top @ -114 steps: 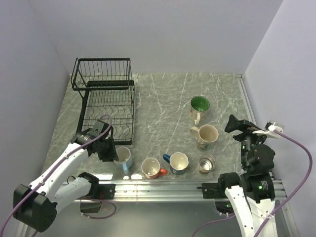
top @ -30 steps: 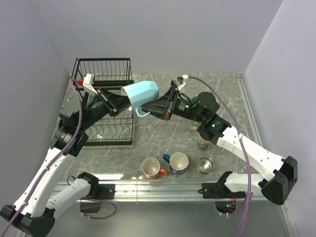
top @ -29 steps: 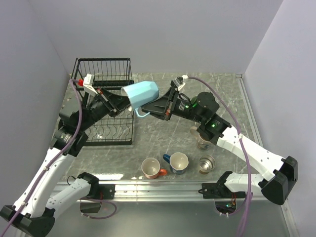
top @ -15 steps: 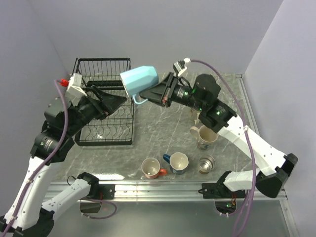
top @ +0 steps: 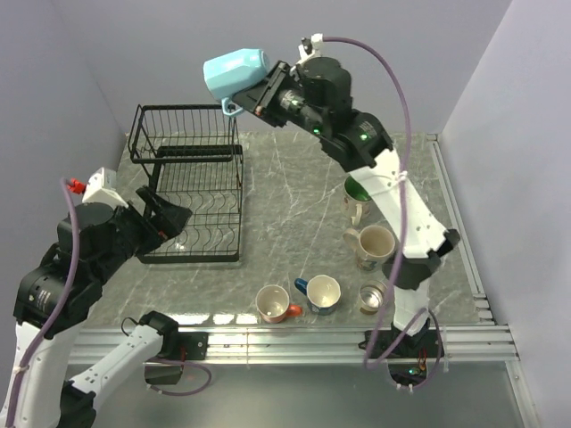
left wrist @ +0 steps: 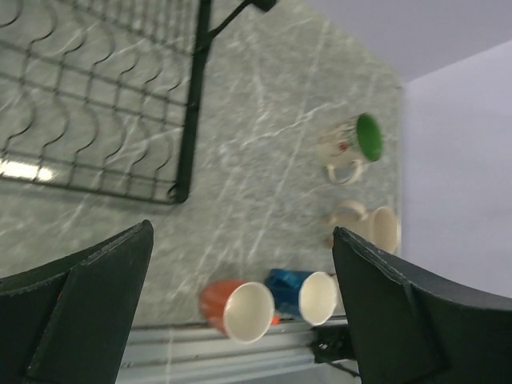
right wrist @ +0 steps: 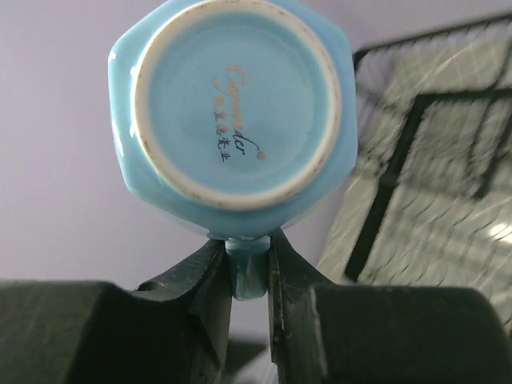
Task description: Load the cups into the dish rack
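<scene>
The robot's right gripper should go down and turn to release the cup with its opening down on the upper shelf's end beside the open table, because that shelf is empty.
My right gripper is raised high, shut on the handle of the light blue cup, which hangs on its side above the upper shelf of the black wire dish rack. The right wrist view shows the cup's base and its handle pinched between my fingers. My left gripper stands open and empty at the rack's front left. On the table are an orange-red cup, a dark blue cup, a metal cup, a cream cup and a green-lined cup.
In the left wrist view the rack's front bar is at the upper left, with the orange-red cup and dark blue cup near the metal rail at the table's near edge. Walls close in the back and both sides.
My left gripper opened, let go of the light blue cup and drew back up and left. The right arm lifted the cup up and left, over the rack.
</scene>
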`<state>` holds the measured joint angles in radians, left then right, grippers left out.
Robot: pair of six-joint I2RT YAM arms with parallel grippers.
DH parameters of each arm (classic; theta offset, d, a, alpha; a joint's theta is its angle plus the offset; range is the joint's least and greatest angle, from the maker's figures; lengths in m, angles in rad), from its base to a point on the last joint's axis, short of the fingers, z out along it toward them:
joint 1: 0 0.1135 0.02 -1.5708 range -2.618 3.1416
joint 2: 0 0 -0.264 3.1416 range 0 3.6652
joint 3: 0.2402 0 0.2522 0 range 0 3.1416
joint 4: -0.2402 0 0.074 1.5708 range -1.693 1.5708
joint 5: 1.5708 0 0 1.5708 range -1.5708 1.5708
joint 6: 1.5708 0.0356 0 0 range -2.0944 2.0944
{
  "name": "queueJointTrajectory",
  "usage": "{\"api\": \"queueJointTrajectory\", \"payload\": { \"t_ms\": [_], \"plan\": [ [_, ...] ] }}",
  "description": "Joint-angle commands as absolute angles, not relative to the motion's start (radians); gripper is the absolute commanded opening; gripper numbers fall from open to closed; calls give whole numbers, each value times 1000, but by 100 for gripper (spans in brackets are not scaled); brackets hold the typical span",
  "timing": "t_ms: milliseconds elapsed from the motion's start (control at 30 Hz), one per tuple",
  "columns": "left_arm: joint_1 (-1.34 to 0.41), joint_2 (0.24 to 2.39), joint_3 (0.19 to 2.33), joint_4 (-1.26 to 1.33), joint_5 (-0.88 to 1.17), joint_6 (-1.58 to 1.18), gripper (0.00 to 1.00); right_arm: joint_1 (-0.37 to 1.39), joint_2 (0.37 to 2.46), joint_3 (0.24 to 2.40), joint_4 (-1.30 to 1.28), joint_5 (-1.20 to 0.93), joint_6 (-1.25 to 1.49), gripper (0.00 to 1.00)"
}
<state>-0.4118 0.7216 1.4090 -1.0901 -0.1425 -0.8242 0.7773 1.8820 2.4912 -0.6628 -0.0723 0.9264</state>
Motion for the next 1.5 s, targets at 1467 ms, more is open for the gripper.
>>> {"api": "queueJointTrajectory", "payload": {
  "t_ms": [1467],
  "plan": [
    [-411,822,1539,-1368,-198,-816,93,940,2353,2592,-313,734,480,0]
  ]
}}
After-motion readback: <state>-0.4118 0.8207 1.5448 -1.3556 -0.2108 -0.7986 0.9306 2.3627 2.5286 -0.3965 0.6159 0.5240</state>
